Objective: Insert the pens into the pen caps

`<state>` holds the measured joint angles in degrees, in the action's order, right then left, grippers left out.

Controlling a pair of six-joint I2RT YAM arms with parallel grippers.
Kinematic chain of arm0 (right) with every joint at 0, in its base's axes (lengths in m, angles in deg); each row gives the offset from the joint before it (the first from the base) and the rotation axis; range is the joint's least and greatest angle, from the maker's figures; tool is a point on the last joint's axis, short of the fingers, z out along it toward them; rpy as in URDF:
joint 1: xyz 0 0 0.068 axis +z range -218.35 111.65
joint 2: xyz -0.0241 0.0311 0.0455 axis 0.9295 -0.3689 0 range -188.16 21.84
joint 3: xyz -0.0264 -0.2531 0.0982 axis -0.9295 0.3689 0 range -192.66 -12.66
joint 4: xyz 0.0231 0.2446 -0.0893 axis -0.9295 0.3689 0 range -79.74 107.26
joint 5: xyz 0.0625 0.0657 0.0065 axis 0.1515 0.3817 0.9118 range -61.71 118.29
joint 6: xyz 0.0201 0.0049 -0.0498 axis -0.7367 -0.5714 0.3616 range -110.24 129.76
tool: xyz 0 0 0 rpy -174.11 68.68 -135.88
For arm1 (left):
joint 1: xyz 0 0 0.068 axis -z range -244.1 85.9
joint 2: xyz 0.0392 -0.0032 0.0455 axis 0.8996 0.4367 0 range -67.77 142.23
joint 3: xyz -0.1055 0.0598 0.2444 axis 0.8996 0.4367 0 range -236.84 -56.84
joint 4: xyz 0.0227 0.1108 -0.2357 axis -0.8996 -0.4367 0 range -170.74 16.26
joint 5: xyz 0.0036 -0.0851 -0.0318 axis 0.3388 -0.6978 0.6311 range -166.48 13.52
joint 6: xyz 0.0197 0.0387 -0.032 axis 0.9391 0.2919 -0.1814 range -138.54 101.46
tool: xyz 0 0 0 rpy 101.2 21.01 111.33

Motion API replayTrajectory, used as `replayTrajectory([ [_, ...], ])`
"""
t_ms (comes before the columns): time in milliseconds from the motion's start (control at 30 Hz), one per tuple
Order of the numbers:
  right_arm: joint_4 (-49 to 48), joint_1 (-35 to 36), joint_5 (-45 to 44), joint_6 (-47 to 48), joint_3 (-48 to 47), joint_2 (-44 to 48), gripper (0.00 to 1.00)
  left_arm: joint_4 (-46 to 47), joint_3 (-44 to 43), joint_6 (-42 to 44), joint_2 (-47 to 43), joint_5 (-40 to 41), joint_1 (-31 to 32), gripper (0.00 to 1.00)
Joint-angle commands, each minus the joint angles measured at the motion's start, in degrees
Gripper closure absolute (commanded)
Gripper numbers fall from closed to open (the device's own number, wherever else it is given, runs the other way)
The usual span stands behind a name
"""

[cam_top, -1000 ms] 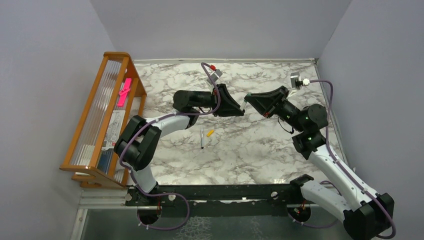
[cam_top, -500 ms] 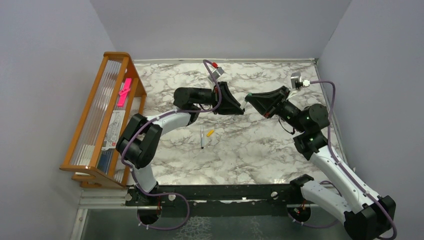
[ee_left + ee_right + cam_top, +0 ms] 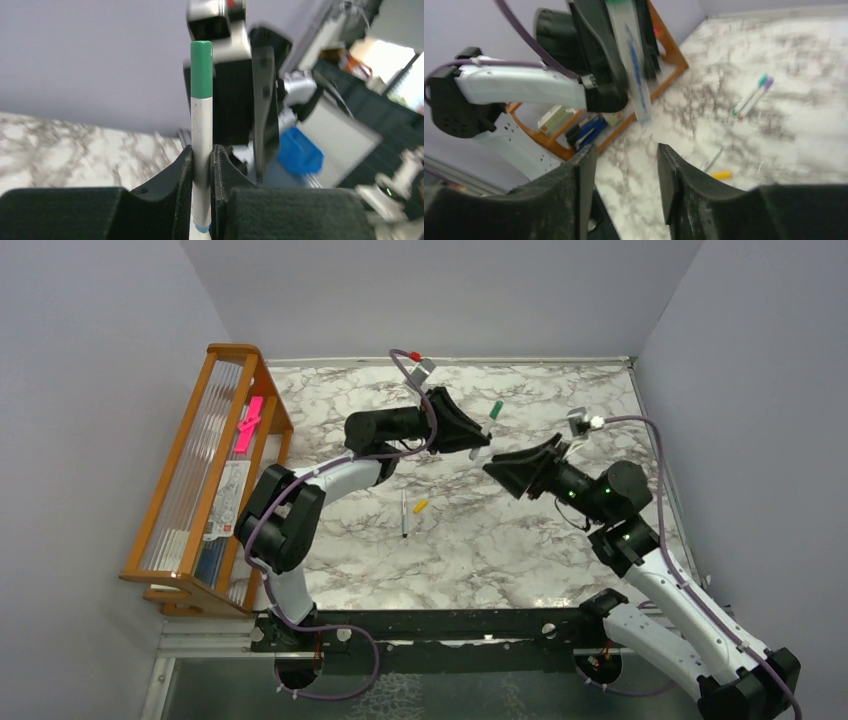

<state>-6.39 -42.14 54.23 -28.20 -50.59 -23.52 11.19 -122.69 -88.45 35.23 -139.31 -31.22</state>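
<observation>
Next, my left gripper goes to the left in the top view, tips down and releases the pen beside the purple capped one, since the green cap [image 3: 201,55] is on.
My left gripper [image 3: 477,445] is shut on a white-grey pen [image 3: 201,140] with a green cap [image 3: 201,55] on its far end, and holds it raised above the table. The capped pen [image 3: 488,422] points up and to the right in the top view. My right gripper [image 3: 494,469] is open and empty, just below and right of the pen's tip, apart from it. In the right wrist view the fingers [image 3: 581,175] stand wide apart and the held pen [image 3: 634,65] is beyond them. A bare pen [image 3: 404,515] and an orange cap [image 3: 421,506] lie on the table.
A wooden rack [image 3: 205,470] with a pink strip [image 3: 248,425] stands along the left wall. Two capped pens, teal [image 3: 750,95] and purple [image 3: 758,95], lie side by side on the marble table [image 3: 500,550]. Grey walls close in the back and both sides.
The grippers were tip to tip; the right gripper has let go and drawn back down. The left gripper has lifted and tilted the pen, which now carries the green cap.
</observation>
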Motion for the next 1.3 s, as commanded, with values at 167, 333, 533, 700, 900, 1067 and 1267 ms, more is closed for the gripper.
replayTrajectory([
  [167,20.9,2.4,-16.8,-2.3,1.8,8.0,0.43,5.4,7.0,1.4,-3.3,17.4,-4.2,1.00],
  [333,25.9,2.4,-18.1,-0.3,0.4,6.9,0.43,-30.5,10.0,28.6,-9.6,29.5,-3.9,1.00],
  [533,27.3,2.4,-15.8,0.2,2.0,4.5,0.44,-66.8,5.8,46.0,-7.4,62.6,-2.0,1.00],
  [700,26.3,2.4,-14.3,-0.1,4.5,3.2,0.44,-73.9,2.9,49.7,-0.4,71.4,-2.0,1.00],
  [900,25.7,2.4,-13.5,-0.8,6.3,3.1,0.46,-75.6,-1.1,52.6,5.3,73.3,-2.3,1.00],
  [1067,25.3,2.4,-13.0,-1.4,7.6,3.2,0.48,-78.0,-6.8,54.9,10.8,76.2,-2.6,1.00],
  [1267,25.7,2.4,-13.2,-1.7,8.4,3.5,0.49,-82.4,-11.9,52.9,15.1,81.1,-2.8,1.00],
])
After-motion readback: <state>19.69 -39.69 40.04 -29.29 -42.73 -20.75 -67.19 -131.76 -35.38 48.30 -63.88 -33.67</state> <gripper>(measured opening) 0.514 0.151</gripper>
